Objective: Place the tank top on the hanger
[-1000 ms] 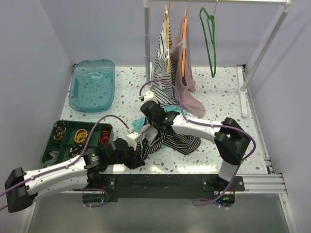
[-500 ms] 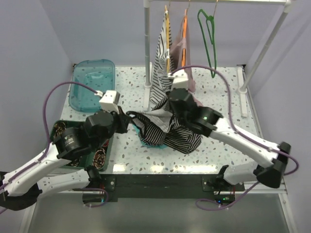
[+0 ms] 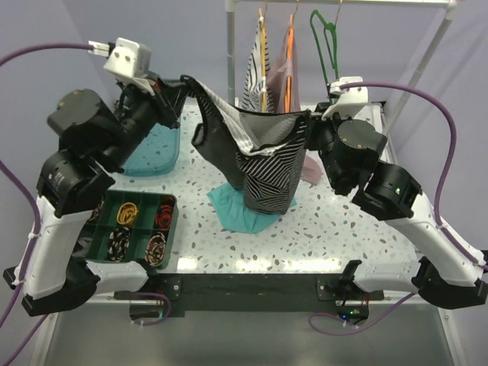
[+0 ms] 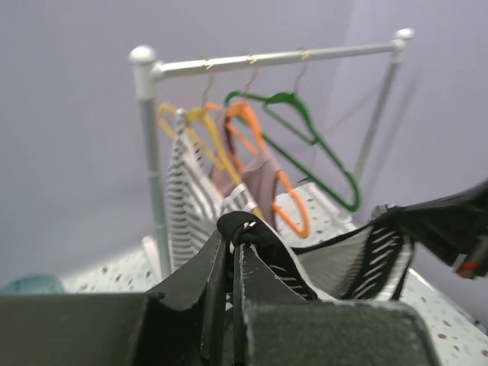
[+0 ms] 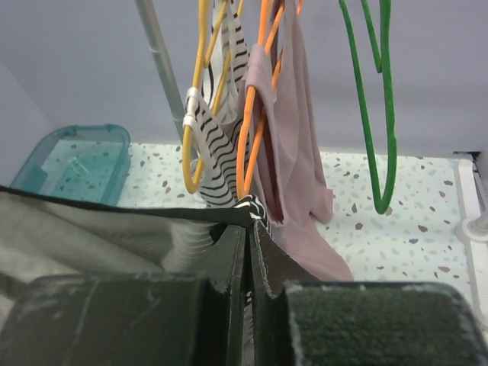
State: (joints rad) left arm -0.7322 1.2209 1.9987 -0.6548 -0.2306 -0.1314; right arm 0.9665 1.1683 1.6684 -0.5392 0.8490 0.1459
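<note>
The teal cloth under the tank top is below my left gripper and to its right in the top view, so my left gripper needs to go down there next and let go.
The black-and-white striped tank top hangs in the air, stretched between my two grippers above the table. My left gripper is shut on its black-trimmed edge, seen in the left wrist view. My right gripper is shut on the other edge, seen in the right wrist view. The green hanger hangs empty by its hook on the rail at the back right, beyond the top. It also shows in the left wrist view and the right wrist view.
A striped garment on a yellow hanger and a pink one on an orange hanger hang left of the green one. A teal cloth lies under the top. A teal bin and a green organiser tray stand left.
Both arms have risen and spread apart, lifting the tank top off the table and the teal cloth, and stretching it open in front of the rail.
</note>
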